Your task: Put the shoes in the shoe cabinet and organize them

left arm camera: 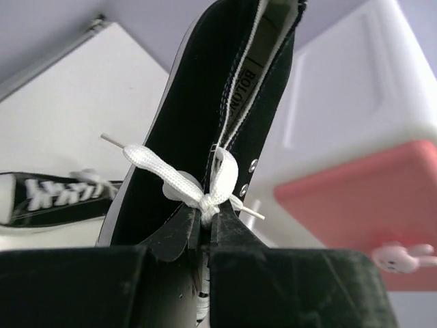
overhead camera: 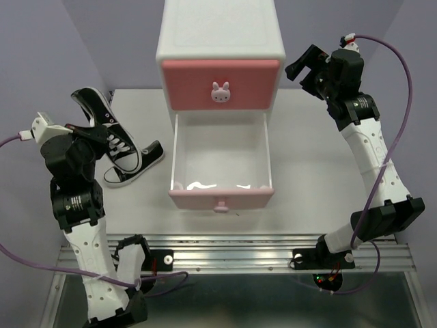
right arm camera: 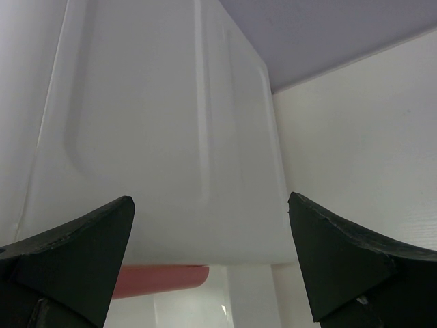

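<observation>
The left gripper turns, shifts to the right in the top view and lowers its sneaker onto the bottom of the lower drawer next. Then it releases the sneaker, since the drawer is empty.
The white shoe cabinet (overhead camera: 220, 34) stands at the back middle. Its darker pink upper drawer (overhead camera: 220, 83) is shut. The pale pink lower drawer (overhead camera: 220, 164) is pulled out and holds nothing. My left gripper (overhead camera: 95, 131) is shut on the laces of a black sneaker (overhead camera: 92, 106) and holds it off the table, left of the cabinet; the left wrist view shows the jaws (left arm camera: 205, 220) pinched on the white lace knot, the sneaker (left arm camera: 198, 116) rising above. A second black sneaker (overhead camera: 136, 165) lies on the table below it. My right gripper (overhead camera: 308, 68) is open and empty beside the cabinet's right wall (right arm camera: 157, 137). The orange pair is out of view.
A metal rail (overhead camera: 232, 249) runs along the table's near edge between the arm bases. Purple walls close in the back and both sides. Purple cables (overhead camera: 403, 75) hang from both arms. The second black sneaker also shows in the left wrist view (left arm camera: 41, 198).
</observation>
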